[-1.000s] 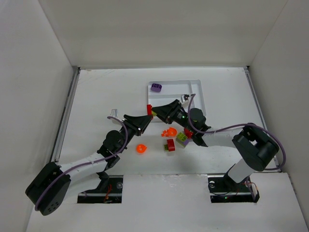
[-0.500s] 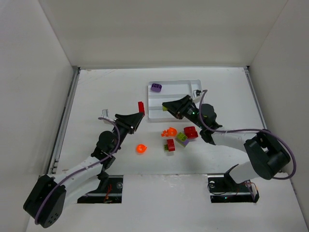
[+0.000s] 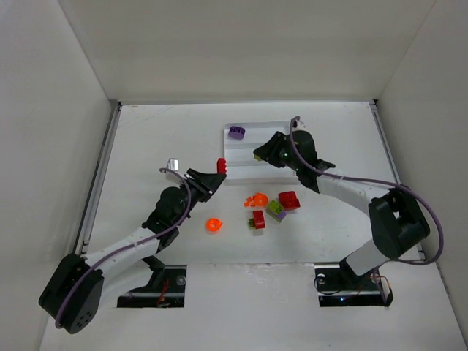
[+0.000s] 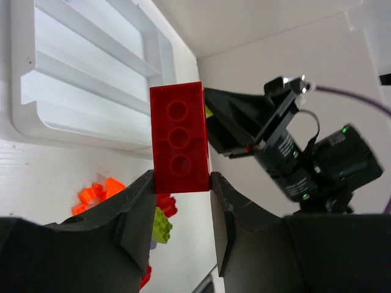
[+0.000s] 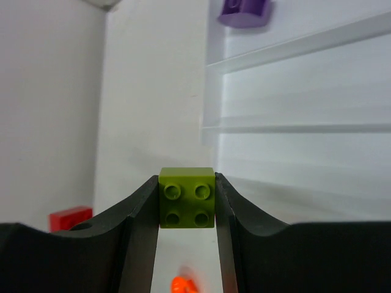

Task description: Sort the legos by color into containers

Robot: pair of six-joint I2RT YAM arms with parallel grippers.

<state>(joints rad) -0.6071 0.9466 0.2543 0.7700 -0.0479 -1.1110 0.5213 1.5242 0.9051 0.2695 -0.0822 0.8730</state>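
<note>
The left gripper moves down and to the right in the top view next and releases the red brick, as the tray's near slot (image 3: 244,172) (image 4: 76,101) lies below it on that side.
My left gripper (image 3: 219,168) is shut on a long red brick (image 3: 221,165) and holds it up just left of the white tray (image 3: 238,151). In the left wrist view the red brick (image 4: 178,137) stands between the fingers, with the tray (image 4: 91,73) behind it. My right gripper (image 3: 259,154) is shut on a lime green brick (image 5: 187,197) over the tray's left end. A purple piece (image 3: 236,131) lies in the tray's far slot and also shows in the right wrist view (image 5: 244,11).
Loose pieces lie on the table in front of the tray: orange bits (image 3: 257,199), a round orange piece (image 3: 213,224), a red brick (image 3: 258,219), a lime and purple stack (image 3: 276,209) and a red piece (image 3: 288,199). The two grippers are close together.
My right gripper has moved up and back from the loose pile to over the tray with the green brick. My left gripper swung left, then back right toward the tray with the red brick.
</note>
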